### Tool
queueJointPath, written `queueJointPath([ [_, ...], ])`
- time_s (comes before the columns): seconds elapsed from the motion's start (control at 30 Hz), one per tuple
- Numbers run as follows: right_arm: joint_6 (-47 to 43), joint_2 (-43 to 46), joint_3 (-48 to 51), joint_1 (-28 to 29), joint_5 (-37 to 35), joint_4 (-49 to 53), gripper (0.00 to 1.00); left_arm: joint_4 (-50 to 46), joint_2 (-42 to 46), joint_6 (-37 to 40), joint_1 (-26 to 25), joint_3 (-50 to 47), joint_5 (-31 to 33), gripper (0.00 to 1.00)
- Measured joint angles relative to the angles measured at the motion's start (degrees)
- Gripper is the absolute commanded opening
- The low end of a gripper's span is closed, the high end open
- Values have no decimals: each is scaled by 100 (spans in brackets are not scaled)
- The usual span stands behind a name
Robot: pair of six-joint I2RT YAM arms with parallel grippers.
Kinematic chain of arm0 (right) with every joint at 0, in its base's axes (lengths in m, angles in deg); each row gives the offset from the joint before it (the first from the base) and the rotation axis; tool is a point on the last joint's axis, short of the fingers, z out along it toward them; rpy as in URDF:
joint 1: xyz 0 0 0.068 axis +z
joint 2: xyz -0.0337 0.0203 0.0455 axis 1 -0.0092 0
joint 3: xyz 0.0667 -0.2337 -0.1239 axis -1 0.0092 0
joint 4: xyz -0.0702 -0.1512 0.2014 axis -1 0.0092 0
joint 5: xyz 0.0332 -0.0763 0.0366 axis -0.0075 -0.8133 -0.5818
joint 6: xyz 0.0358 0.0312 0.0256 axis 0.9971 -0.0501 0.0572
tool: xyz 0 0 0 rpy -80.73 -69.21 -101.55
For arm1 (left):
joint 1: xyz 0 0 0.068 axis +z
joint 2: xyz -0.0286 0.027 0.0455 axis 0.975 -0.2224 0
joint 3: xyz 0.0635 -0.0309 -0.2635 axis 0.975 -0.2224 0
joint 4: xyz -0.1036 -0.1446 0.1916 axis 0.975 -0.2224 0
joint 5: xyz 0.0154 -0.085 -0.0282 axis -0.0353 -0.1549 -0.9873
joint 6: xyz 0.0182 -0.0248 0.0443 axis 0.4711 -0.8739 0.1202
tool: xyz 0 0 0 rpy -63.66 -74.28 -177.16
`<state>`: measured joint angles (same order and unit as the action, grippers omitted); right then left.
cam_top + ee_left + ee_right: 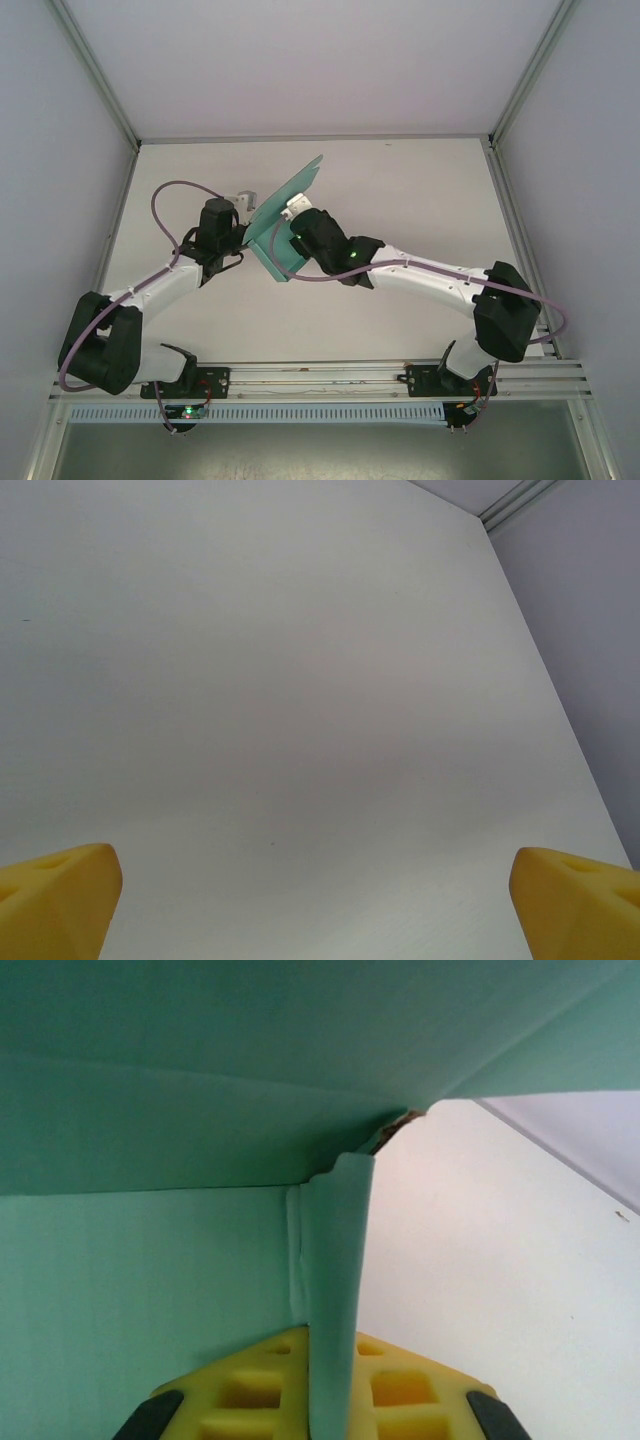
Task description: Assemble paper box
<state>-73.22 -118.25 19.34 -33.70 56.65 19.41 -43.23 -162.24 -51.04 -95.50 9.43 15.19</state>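
I will next move my right gripper away from my left gripper, turn and lower the box (296, 188) onto the bare tabletop and let go of the box's side, as it hangs tilted.
The paper box (296, 188) is a teal-green card sheet held tilted up off the white table near the middle. My right gripper (292, 212) is shut on it. In the right wrist view its yellow pads (250, 1390) pinch a narrow folded flap (335, 1260), with wide teal panels (150, 1260) spreading above and to the left. My left gripper (243, 203) sits just left of the sheet, behind it. In the left wrist view its yellow fingertips (60, 890) stand wide apart, and the left gripper (320, 905) is open with bare table between them.
The white table (420, 190) is walled by pale enclosure panels, with a corner post at the back right (520, 495). An aluminium rail (330, 375) carries both arm bases along the near edge. Purple cables loop beside each arm.
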Motion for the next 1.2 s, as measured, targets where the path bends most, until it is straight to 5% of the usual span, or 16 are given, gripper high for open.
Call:
queueJointPath([
  [0.33,417,1679,1593,-662,774,-1097,0,203,702,380,-286,9,-151,100],
  [0.57,1093,2437,2485,-1471,1401,-1268,0,-114,1088,592,-369,0,763,100],
  [0.87,1928,1126,2577,-1740,1720,-927,0,-1108,1875,632,-372,-400,2124,100],
  [1.03,2332,-17,2065,-1738,1714,-319,0,-1405,2063,634,-372,-490,2417,100],
  [1.2,2671,-754,1517,-1572,1462,212,10,-1530,2072,649,-372,-509,2483,100],
])
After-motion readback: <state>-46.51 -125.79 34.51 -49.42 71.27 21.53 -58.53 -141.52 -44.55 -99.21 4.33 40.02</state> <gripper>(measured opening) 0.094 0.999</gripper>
